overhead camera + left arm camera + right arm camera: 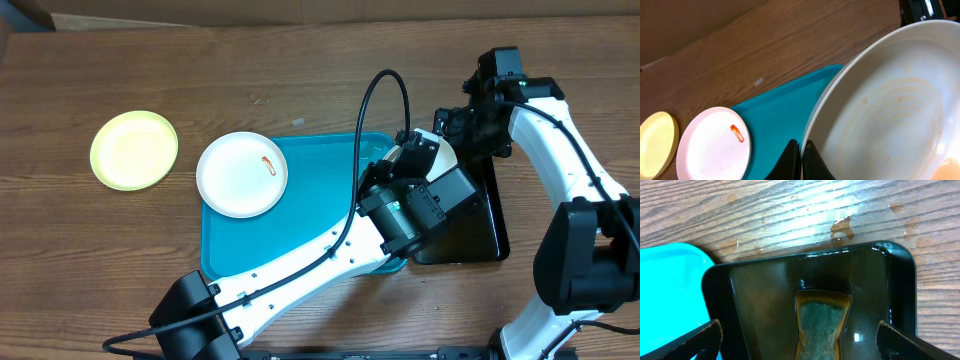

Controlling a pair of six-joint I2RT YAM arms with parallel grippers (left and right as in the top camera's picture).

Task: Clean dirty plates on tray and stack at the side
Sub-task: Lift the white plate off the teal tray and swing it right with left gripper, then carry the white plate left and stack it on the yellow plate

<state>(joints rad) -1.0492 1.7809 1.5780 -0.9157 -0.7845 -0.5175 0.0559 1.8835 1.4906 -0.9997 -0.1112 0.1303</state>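
The left gripper carries the white plate across the tray (pixel 320 200) next, then lowers and releases it where the pale yellow-green plate (pixel 134 150) lies, to the gripper's left in the overhead view.
My left gripper (pixel 801 157) is shut on the rim of a white plate (pixel 890 100), which is held tilted over the right part of the turquoise tray (pixel 320 200); faint orange streaks mark its inside. A second white plate (pixel 242 174) with a red smear lies on the tray's left edge. A pale yellow-green plate (pixel 134 150) rests on the table left of the tray. My right gripper (pixel 800 345) stands wide open above the black tub, its fingers (pixel 700 340) either side of the sponge (pixel 820 325), apart from it.
The black tub (pixel 470 225) holds water and the sponge and sits against the tray's right side. Water drops (pixel 840 227) lie on the wood beyond the tub. My left arm (pixel 300 270) crosses the tray's front right corner.
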